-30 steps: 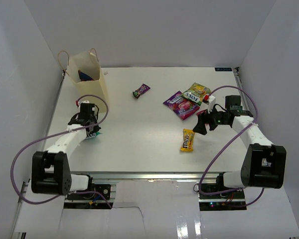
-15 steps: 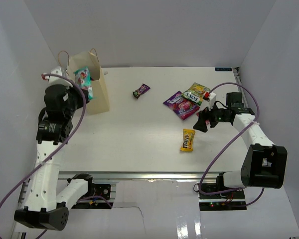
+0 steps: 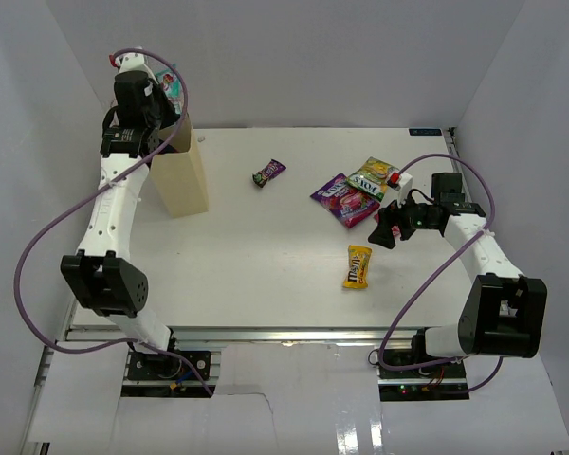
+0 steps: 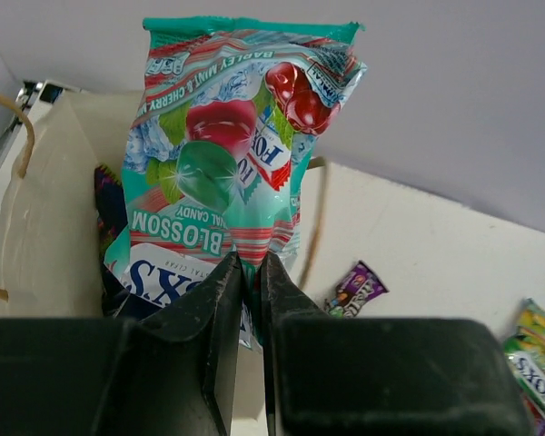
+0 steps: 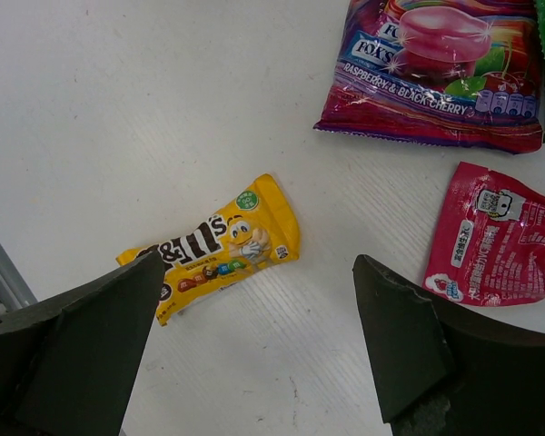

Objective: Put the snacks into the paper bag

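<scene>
My left gripper is to go left in its wrist view next and release the teal packet (image 3: pixel 169 83), because the bag's opening (image 3: pixel 177 139) is that way.
My left gripper (image 3: pixel 159 87) is raised over the open top of the cream paper bag (image 3: pixel 183 172) and is shut on a teal snack packet (image 3: pixel 169 83). In the left wrist view the teal packet (image 4: pixel 236 154) stands upright between the jaws (image 4: pixel 252 265), above the bag's mouth (image 4: pixel 45 200), with a dark packet (image 4: pixel 109 195) inside. My right gripper (image 3: pixel 387 233) is open and empty, low over the table. In the right wrist view a yellow packet (image 5: pixel 213 250), a purple-pink packet (image 5: pixel 436 73) and a red-pink packet (image 5: pixel 495 234) lie below it.
On the table lie a small dark purple packet (image 3: pixel 268 172), a green-yellow packet (image 3: pixel 373 176), the purple-pink packet (image 3: pixel 344 199) and the yellow packet (image 3: pixel 358 266). White walls enclose the table on three sides. The bag stands at the far left corner.
My left arm has lifted the teal packet from the table at the left up to above the bag's mouth. My right gripper has barely shifted.
</scene>
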You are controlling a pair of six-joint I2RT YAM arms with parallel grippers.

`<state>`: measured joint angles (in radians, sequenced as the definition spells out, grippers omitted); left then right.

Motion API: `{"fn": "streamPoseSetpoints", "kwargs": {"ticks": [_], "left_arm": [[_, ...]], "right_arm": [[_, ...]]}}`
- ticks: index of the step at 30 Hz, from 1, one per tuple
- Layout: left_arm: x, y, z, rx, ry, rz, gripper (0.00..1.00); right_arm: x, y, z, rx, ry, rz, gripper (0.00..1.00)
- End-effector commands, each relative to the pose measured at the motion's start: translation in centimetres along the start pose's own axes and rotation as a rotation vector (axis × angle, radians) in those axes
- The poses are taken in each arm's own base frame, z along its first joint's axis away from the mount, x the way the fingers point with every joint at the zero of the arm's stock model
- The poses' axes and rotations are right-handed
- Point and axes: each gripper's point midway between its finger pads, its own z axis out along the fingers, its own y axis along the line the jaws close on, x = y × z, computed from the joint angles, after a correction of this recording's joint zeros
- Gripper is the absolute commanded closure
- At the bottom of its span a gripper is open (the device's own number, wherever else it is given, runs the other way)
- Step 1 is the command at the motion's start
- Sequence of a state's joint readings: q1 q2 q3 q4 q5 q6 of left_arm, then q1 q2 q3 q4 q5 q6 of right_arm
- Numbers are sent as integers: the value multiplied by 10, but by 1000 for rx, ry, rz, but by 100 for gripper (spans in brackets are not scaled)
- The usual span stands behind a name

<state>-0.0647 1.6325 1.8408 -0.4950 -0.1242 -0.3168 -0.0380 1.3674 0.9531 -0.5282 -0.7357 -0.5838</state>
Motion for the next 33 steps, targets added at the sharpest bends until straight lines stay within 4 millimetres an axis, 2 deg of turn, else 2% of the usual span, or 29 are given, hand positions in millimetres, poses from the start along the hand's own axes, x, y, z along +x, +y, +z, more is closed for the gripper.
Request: {"fn": "streamPoseSetpoints", "kwargs": {"ticks": [1,5,11,14,16,17,18,21,24,25,26,27,28,29,30,31,32,33], "left_arm": [[-46,3,-16,-17,-121,10,100],[-38,10,-14,-12,-108,-4,100],[-9,26,-17,-16,-65,-22,100],[5,50,-12,-52,-35,-35,99],[15,55,-8,-58,-16,-38,91],[17,56,-7,-56,-12,-46,83],[18,56,-6,-52,-10,-51,63],[16,53,-4,-40,-6,-72,36],[-10,36,-17,28,-53,-79,34],[-22,24,-26,84,-73,-73,33],[-34,9,-43,157,-95,-58,31],[-41,2,-54,191,-112,-51,28],[-46,-3,-66,219,-126,-51,23],[-48,-11,-88,266,-145,-50,19],[-44,-14,-100,290,-146,-67,15],[-41,-17,-112,318,-157,-75,9],[-18,-19,-132,362,-130,-86,6],[-5,-21,-143,389,-113,-122,4]], "right_arm": [[-13,1,-6,11,-26,-51,10],[-12,1,-5,7,-25,-47,10],[-13,-1,-3,0,-25,-38,10],[-14,-2,-3,2,-26,-39,10],[-15,-3,-3,2,-26,-39,10],[-16,-3,-3,2,-26,-39,10],[-16,-3,-3,3,-27,-38,10],[-18,-3,-4,3,-26,-31,10],[-18,-12,-3,39,-9,-1,10],[-18,-17,-2,66,-3,72,10],[-12,-32,-1,143,29,135,10],[-15,-44,0,203,24,189,10],[-18,-53,1,276,9,370,10],[-9,-68,5,348,36,457,10],[-7,-72,8,368,39,521,10],[-14,-76,11,379,15,622,10],[-12,-75,23,327,26,660,10],[-18,-75,28,300,20,662,10]]}}
